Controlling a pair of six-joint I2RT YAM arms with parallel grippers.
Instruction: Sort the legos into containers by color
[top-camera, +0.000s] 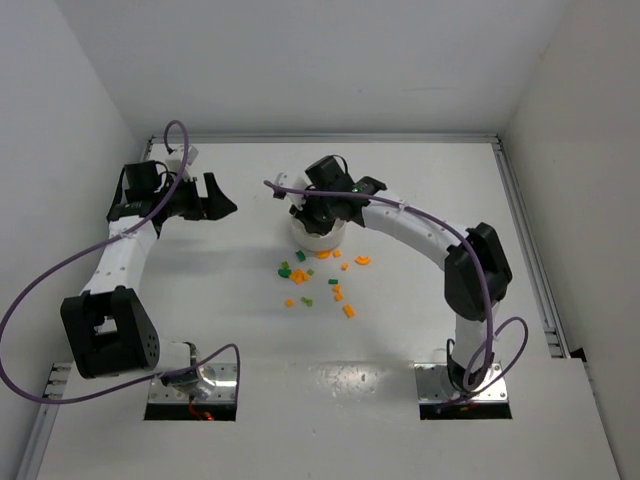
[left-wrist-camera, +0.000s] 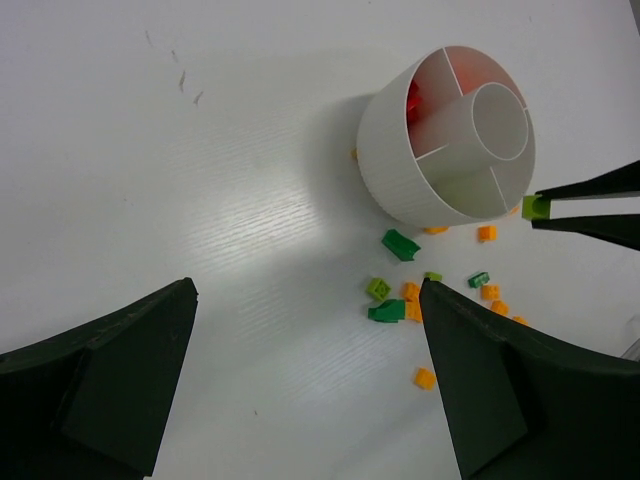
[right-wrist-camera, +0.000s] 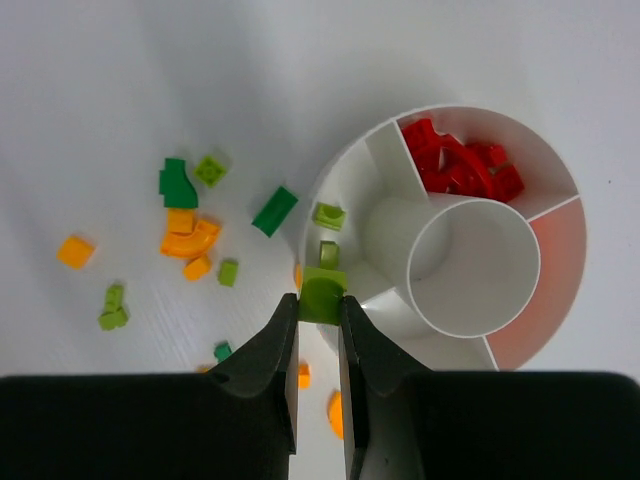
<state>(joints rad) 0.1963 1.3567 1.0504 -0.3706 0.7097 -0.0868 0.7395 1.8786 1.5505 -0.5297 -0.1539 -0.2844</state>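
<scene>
My right gripper needs to move over the wedge below, just inside the dish's rim, and open, since matching light green legos already lie there.
The round white dish (right-wrist-camera: 560, 170) stands mid-table, also seen as the dish (top-camera: 318, 238) and the dish (left-wrist-camera: 395, 150). One wedge holds several red legos (right-wrist-camera: 462, 165); the wedge beside it holds two light green legos (right-wrist-camera: 328, 216). My right gripper (right-wrist-camera: 320, 300) is shut on a light green lego (right-wrist-camera: 322, 290) just above the dish's rim at that green wedge. Loose orange and green legos (right-wrist-camera: 190, 238) lie on the table beside the dish, the same scatter of legos (top-camera: 320, 280) below it in the top view. My left gripper (left-wrist-camera: 308, 290) hangs open and empty, well left of the dish.
White walls close in the table on the left, back and right. A metal rail (top-camera: 530, 250) runs along the right edge. The arms' base plates (top-camera: 465, 390) sit at the near edge.
</scene>
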